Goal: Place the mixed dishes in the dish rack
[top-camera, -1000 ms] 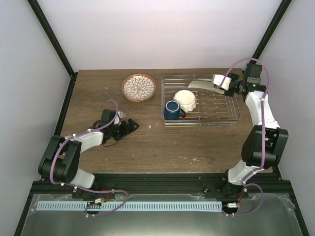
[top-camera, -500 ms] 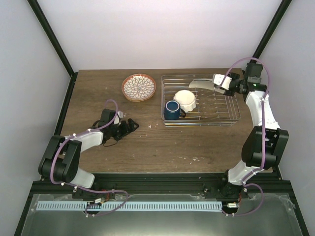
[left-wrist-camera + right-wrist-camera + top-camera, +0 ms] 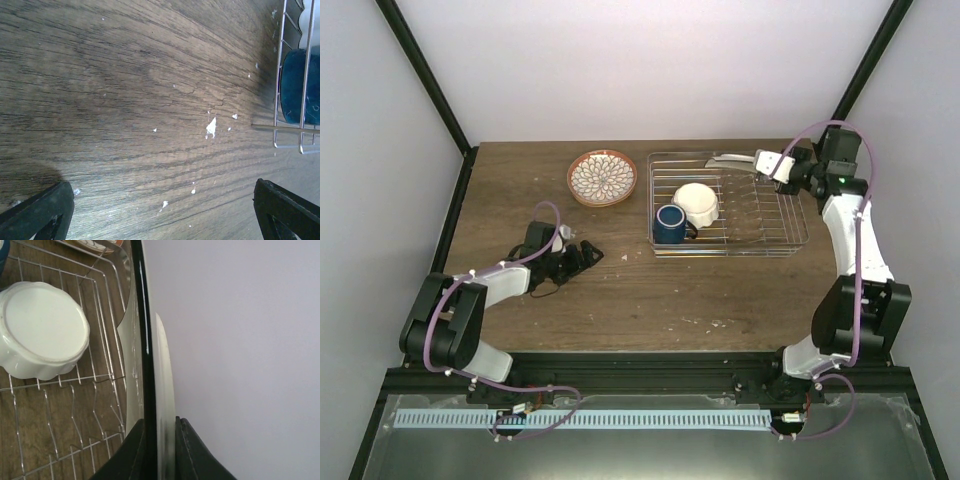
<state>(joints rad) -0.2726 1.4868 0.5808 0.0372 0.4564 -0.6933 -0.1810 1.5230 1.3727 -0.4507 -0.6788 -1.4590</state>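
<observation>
Next, the flat cream rectangular plate (image 3: 728, 160) goes down on edge from my right gripper among the rack's bare back wires below it and is released there.
My right gripper (image 3: 767, 163) (image 3: 160, 422) is shut on the pale plate (image 3: 728, 160) (image 3: 164, 370) with a dark rim, which it holds on edge over the back of the dish rack (image 3: 765, 218) (image 3: 75, 415). In the rack the white scalloped bowl (image 3: 697, 203) (image 3: 42, 330) lies upside down, and the dark blue mug (image 3: 669, 223) (image 3: 300, 85) stands at the front left corner. The orange-rimmed patterned plate (image 3: 602, 177) lies on the table left of the rack. My left gripper (image 3: 582, 255) (image 3: 162, 220) rests open low over the bare wood, with nothing between its fingers (image 3: 40, 210).
The wooden table (image 3: 620, 300) carries small white flecks (image 3: 211, 126) in front of the rack. Black frame posts (image 3: 420, 70) and pale walls close in the back and sides. The rack's right half (image 3: 775, 205) holds only bare wire.
The right gripper has lifted slightly and turned the cream plate from flat-tilted to edge-on at the rack's back. The left arm has stayed put.
</observation>
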